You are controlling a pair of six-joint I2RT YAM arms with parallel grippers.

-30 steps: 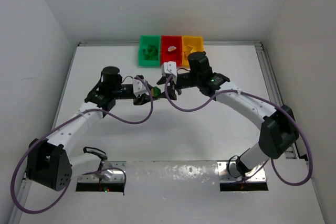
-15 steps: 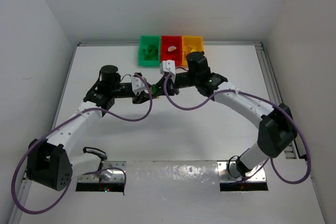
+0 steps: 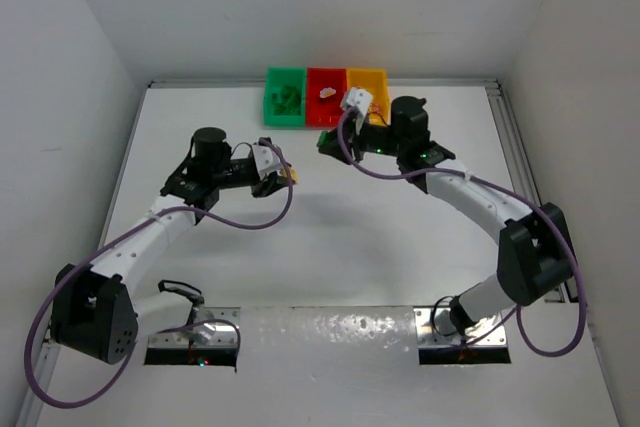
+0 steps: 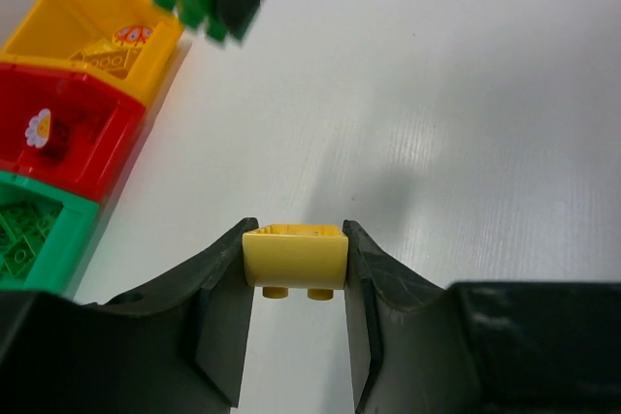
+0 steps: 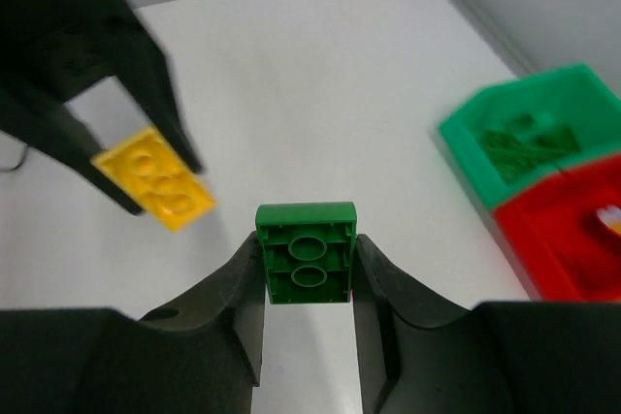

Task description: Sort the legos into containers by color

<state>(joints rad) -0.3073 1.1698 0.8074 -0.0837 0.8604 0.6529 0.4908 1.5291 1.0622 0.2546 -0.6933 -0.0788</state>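
The robot should next move its left gripper outward and to the right in the top view, over the yellow bin (image 3: 377, 77) (image 4: 105, 34), to let go of the yellow lego, because both are yellow.
My left gripper (image 4: 295, 261) is shut on a small yellow lego (image 4: 295, 257), held above the white table; from above it (image 3: 287, 179) sits left of centre. My right gripper (image 5: 307, 261) is shut on a green lego (image 5: 307, 254), underside facing the camera, and hangs (image 3: 327, 140) just in front of the containers. The green bin (image 3: 283, 119), red bin (image 3: 314, 81) and yellow bin (image 3: 377, 77) stand side by side at the table's far edge. The right wrist partly hides the yellow bin. The two grippers are a short way apart.
Several green bricks (image 4: 21, 238) lie in the green bin, yellow plates (image 4: 102, 55) in the yellow bin, and a white flower piece (image 4: 39, 128) in the red bin. White walls close in the table on the left, right and back. A metal rail (image 3: 505, 137) runs along its right side.
The grippers were together at mid-table with the bricks joined. They have pulled apart: the right arm has swung up and right toward the bins with the green lego, while the left keeps the yellow one.
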